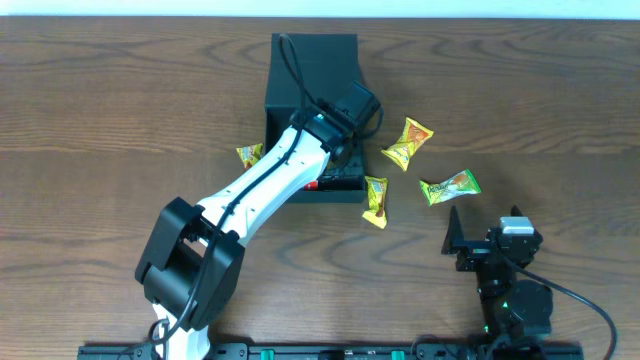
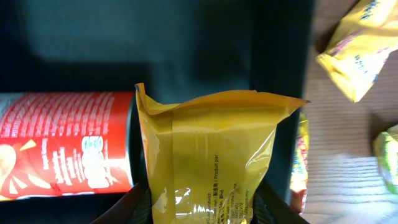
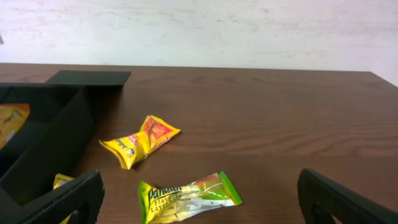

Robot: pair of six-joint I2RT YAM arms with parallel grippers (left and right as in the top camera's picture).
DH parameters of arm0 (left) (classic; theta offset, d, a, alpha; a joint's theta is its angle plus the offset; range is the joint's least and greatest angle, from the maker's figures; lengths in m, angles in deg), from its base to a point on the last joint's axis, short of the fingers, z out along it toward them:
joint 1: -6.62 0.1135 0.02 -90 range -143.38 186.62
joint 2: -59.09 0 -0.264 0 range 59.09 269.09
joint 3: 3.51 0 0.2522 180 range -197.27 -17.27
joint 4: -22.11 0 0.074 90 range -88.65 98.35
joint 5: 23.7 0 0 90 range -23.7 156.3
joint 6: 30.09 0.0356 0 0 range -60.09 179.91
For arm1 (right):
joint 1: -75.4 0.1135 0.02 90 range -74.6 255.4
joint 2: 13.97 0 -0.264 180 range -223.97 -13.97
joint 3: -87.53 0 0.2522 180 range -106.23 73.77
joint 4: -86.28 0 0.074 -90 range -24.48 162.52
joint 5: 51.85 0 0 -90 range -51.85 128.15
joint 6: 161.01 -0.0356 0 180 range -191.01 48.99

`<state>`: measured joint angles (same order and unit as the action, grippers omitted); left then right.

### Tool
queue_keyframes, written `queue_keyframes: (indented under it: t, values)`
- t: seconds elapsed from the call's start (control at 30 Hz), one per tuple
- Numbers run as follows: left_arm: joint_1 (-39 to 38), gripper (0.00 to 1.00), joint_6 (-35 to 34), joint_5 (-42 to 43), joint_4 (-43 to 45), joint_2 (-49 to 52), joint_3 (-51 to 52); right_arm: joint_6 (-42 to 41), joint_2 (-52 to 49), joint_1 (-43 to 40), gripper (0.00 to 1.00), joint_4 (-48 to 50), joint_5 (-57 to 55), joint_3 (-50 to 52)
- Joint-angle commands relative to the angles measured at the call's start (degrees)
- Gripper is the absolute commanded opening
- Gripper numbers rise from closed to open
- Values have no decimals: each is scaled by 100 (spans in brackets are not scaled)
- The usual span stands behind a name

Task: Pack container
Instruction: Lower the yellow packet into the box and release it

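Observation:
My left gripper holds the yellow snack packet and needs to lower it onto the bare bottom of the container beside the red crisp can (image 2: 62, 146), then release it.
The container (image 1: 285, 100) is a dark, nearly black box with its flap lid (image 1: 315, 58) folded back. Seen from overhead, my left gripper (image 1: 345, 150) hangs over the box's right side. In the left wrist view the left gripper (image 2: 202, 211) is shut on a yellow snack packet (image 2: 211, 155) above the dark container floor (image 2: 186, 43). A red crisp can (image 2: 62, 146) lies inside the box to the left of the packet. My right gripper (image 1: 487, 232) rests at the front right, open (image 3: 202, 193) with nothing held, and a green packet (image 3: 186, 194) lies on the table beyond it.
Loose packets lie around the box: a yellow one (image 1: 407, 143) and a green one (image 1: 449, 186) to its right, another yellow one (image 1: 375, 200) at its front right corner, and one (image 1: 249, 155) at its left side. The container wall (image 3: 50, 143) is left of the right gripper.

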<state>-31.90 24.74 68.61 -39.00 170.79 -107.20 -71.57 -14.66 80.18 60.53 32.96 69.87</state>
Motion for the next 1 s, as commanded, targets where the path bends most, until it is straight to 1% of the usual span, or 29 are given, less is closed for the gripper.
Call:
queue_keyframes:
  t: [0.0, 0.27, 0.47, 0.5, 0.57, 0.6, 0.63, 0.77, 0.97]
  values:
    - [2, 23, -144, -162, 50, 72, 109, 85, 31, -35, 99, -2, -57, 20]
    - [2, 26, -149, -127, 424, 81, 439, 85, 31, -35, 99, -2, -57, 20]
    - [2, 28, -144, -125, 439, 144, 439, 85, 31, -35, 99, -2, -57, 20]
    - [2, 32, -144, -120, 435, 144, 439, 85, 31, -35, 99, -2, -57, 20]
    - [-7, 54, -144, -120, 433, 144, 439, 85, 31, -35, 99, -2, -57, 20]
    - [-7, 62, -144, -120, 433, 144, 439, 85, 31, -35, 99, -2, -57, 20]
    - [-7, 66, -144, -109, 426, 144, 439, 85, 31, -35, 99, -2, -57, 20]
    - [-9, 70, -118, -74, 428, 144, 439, 85, 31, -35, 99, -2, -57, 20]
    - [-9, 71, 44, 7, 479, 144, 431, 85, 31, -35, 99, -2, -57, 20]
